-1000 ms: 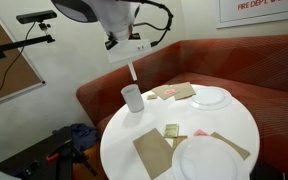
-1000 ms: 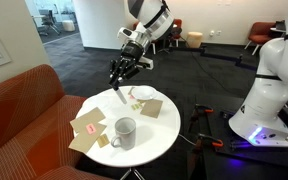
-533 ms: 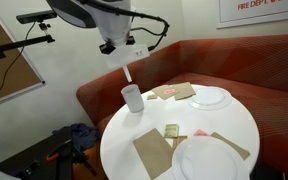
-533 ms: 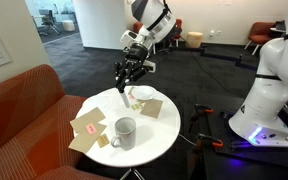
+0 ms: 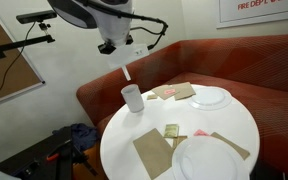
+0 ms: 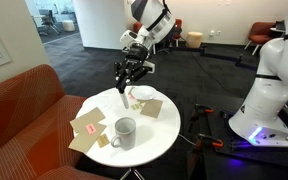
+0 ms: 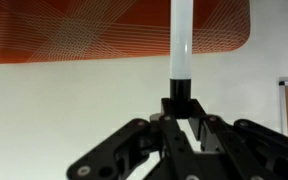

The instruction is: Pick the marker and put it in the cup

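The marker's tip still hangs above the cup's rim. I will move my gripper toward the cup next and lower it over the white cup's opening (image 6: 126,124) to release the marker.
The marker (image 5: 127,72) is a thin stick with a white barrel and a dark end. My gripper (image 5: 121,56) is shut on its dark end and holds it pointing down over the table's far left edge. Its tip hangs just above and slightly behind the small white cup (image 5: 132,97). In the wrist view the marker (image 7: 181,45) runs straight up from the jaws (image 7: 181,112). In an exterior view the gripper (image 6: 132,76) hangs over the round table, well beyond the cup (image 6: 124,131).
The round white table (image 5: 184,122) holds two white plates (image 5: 210,97) (image 5: 208,158), brown napkins (image 5: 154,152) (image 5: 174,92) and small packets (image 5: 171,131). A red sofa (image 5: 234,60) curves behind it. A white robot base (image 6: 269,95) stands on a black table nearby.
Over the last second my gripper shifted a little sideways with the marker still in it. It has moved only a little in the last half second.
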Motion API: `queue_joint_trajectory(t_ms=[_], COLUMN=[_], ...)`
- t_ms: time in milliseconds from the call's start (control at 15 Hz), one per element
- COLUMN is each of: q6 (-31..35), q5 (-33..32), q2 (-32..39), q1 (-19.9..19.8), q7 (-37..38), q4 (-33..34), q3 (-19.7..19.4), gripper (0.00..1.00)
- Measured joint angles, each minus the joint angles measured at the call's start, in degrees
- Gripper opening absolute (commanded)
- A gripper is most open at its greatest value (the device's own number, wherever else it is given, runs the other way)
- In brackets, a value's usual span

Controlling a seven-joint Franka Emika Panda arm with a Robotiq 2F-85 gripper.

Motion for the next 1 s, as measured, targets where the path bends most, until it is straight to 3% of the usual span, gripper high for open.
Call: queue_joint_trajectory(t_ms=[733,1000], q6=[-9.7,-11.7], q5=[1.8,2.7], q2=[5.5,8.1], q1=[-0.2,-0.1], q7=[-14.6,-14.4], q4=[1.7,5.0], q3=[-0.6,-0.6], gripper=[0.05,0.05])
